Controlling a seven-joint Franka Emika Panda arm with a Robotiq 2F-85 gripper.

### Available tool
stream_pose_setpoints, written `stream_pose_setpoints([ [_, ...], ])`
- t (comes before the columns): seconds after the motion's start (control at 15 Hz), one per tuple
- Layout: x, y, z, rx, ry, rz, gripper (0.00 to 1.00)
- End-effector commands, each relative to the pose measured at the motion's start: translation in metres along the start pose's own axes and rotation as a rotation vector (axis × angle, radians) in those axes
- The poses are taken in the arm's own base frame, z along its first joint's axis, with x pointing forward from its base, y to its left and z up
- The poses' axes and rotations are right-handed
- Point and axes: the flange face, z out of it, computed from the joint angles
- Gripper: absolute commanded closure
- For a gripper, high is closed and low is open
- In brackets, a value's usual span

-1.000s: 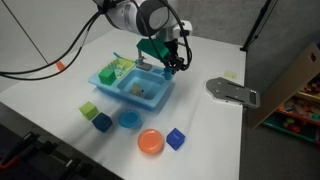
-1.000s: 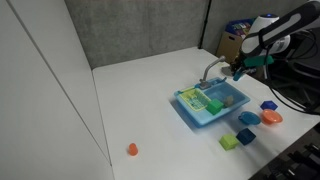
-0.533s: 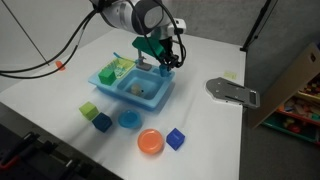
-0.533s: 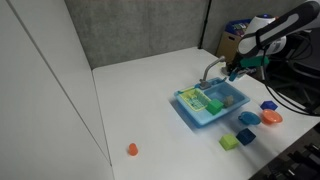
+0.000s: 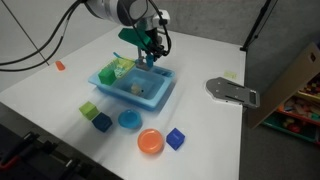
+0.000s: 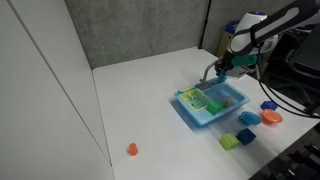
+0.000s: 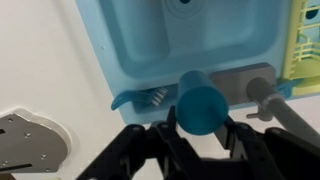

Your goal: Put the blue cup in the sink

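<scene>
My gripper moves the blue cup from over the sink's rim toward the drain next, then lowers the cup into the basin.
In the wrist view my gripper is shut on the blue cup, a small teal-blue cylinder held between the black fingers. The light-blue sink lies just beyond it, and the cup hangs over the sink's rim beside the grey faucet. In both exterior views the gripper hovers above the faucet end of the sink. The cup shows there as a small blue shape at the fingers.
In front of the sink lie a green cube, a blue cube, a blue round dish, an orange dish and another blue cube. A grey metal plate lies to the side. A small orange cone stands far off.
My gripper has moved with the blue cup from beside the sink to above its faucet end. The sink and the other toys have not moved.
</scene>
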Motion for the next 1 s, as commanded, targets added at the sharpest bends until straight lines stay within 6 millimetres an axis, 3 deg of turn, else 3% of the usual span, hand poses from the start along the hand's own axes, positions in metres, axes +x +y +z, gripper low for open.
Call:
stream_pose_setpoints([
  [0.0,-0.012,-0.018,-0.005,0.021,-0.022,-0.056,0.87],
  [0.4,-0.032,-0.029,0.029,-0.003,-0.064,-0.077,0.87],
  [0.93,-0.044,-0.022,0.068,-0.013,-0.057,-0.090,0.87],
])
